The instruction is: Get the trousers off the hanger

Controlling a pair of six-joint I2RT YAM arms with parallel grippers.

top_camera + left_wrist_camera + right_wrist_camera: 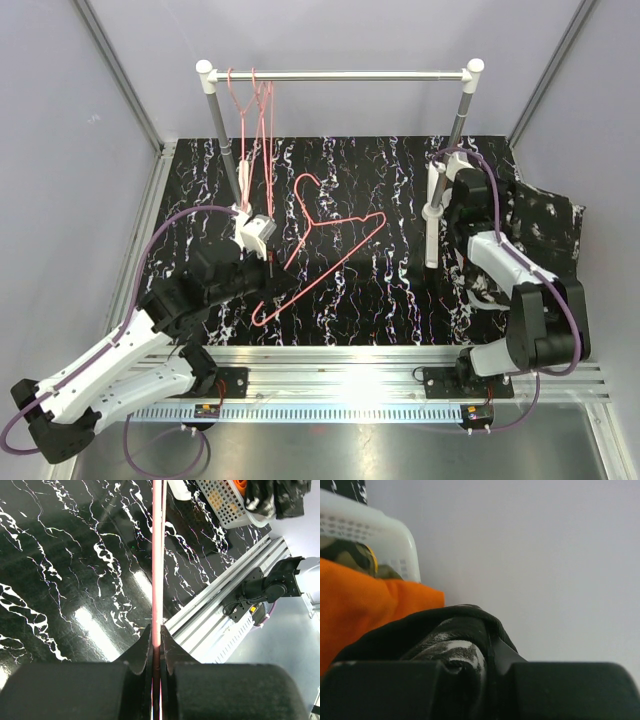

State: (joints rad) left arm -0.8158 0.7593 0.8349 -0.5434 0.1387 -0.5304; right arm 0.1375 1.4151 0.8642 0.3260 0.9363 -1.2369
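Note:
The white basket (380,530) is below my right gripper, to its left in the wrist view. I will next shift my right gripper over the basket and release the black trousers.
My left gripper (268,262) is shut on one sloping shoulder of a bare pink wire hanger (322,243) that is held up above the black marbled table. In the left wrist view the wire (158,555) runs straight up from between the closed jaws (156,635). My right gripper (497,205) is at the right edge, shut on the black trousers with white markings (545,225). In the right wrist view this black cloth (450,630) bunches in the jaws (487,645), beside the orange trousers (365,600) and a bit of the camouflage trousers (350,555) in a white basket (380,530).
A rack with a grey rail (340,75) on two posts stands at the back, with several empty pink hangers (252,110) hung at its left end. The right post (447,170) is close to my right arm. The basket (225,510) also shows in the left wrist view.

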